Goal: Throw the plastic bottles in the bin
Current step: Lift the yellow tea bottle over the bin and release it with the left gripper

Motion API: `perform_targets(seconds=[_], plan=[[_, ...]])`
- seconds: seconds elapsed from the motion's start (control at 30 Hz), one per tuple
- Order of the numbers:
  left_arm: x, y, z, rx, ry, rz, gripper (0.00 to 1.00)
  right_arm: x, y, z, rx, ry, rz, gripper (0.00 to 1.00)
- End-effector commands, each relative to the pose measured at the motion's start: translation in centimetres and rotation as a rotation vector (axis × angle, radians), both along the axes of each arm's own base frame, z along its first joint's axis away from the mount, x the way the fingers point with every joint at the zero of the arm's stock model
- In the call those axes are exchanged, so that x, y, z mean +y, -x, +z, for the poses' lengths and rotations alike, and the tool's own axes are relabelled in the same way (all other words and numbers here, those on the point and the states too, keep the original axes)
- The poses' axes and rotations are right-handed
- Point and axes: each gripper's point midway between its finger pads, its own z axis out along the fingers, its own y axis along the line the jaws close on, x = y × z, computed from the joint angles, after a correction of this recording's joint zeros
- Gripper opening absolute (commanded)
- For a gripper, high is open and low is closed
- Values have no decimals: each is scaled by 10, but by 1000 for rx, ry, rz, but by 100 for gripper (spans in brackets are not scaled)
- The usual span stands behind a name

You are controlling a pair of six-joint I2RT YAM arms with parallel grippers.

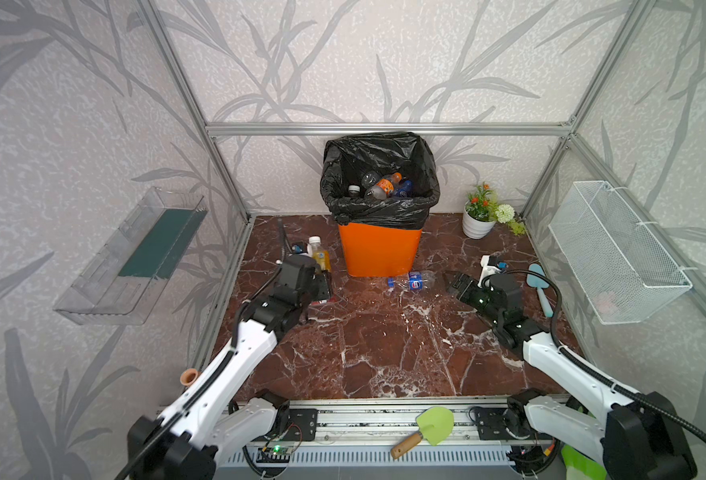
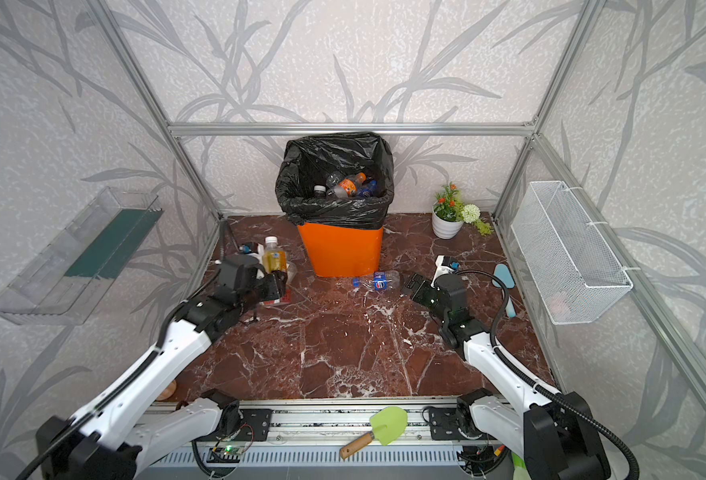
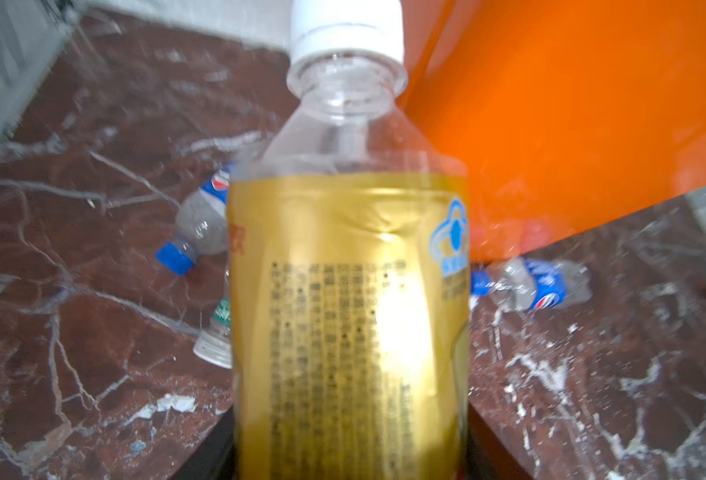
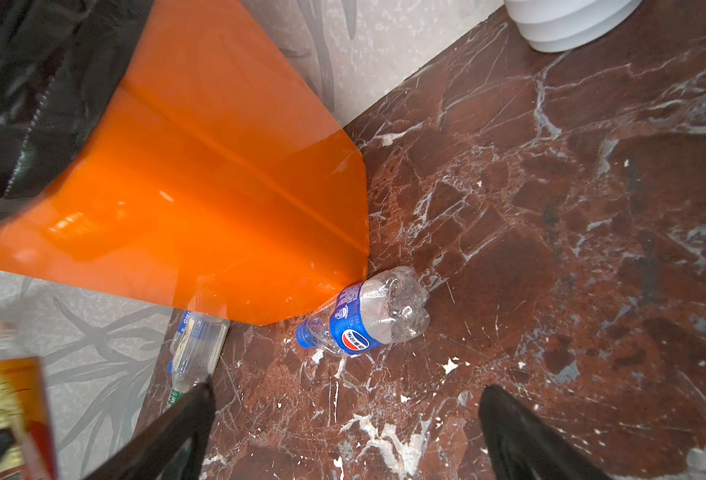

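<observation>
I next need to raise my left gripper, swing outward over the bin's opening (image 1: 381, 177) and release the bottle, as the bin's black-bagged rim is higher than the held bottle.
My left gripper (image 1: 322, 286) is shut on a clear plastic bottle (image 1: 319, 255) (image 3: 351, 291) with a yellow label and a white cap, held upright just left of the bin (image 1: 378, 249). The bin is orange with a black bag over its rim, and several bottles (image 1: 384, 185) lie inside it. A blue-labelled bottle (image 1: 415, 280) (image 4: 364, 320) lies on the floor at the bin's front right corner. My right gripper (image 1: 453, 282) (image 4: 347, 392) stands open just right of it, a short way off. Two more bottles (image 3: 202, 224) (image 3: 218, 328) lie on the floor in the left wrist view.
A white pot of flowers (image 1: 482, 212) stands at the back right. A blue brush (image 1: 540, 282) lies beside the right arm. A wire basket (image 1: 617, 253) hangs on the right wall and a clear tray (image 1: 131, 257) on the left. A green shovel (image 1: 434, 426) lies on the front rail.
</observation>
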Motion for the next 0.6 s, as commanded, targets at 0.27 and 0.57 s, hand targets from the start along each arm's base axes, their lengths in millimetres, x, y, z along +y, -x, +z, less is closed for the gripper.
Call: perform_targets(seconds=[0.27,0.57], plan=[[57,85,241,-872,58,95,44,-9,6,16,-58,20,-30,100],[-46,-43,296,-750,78,-198,43,-5,10,15,-52,0,-6,100]])
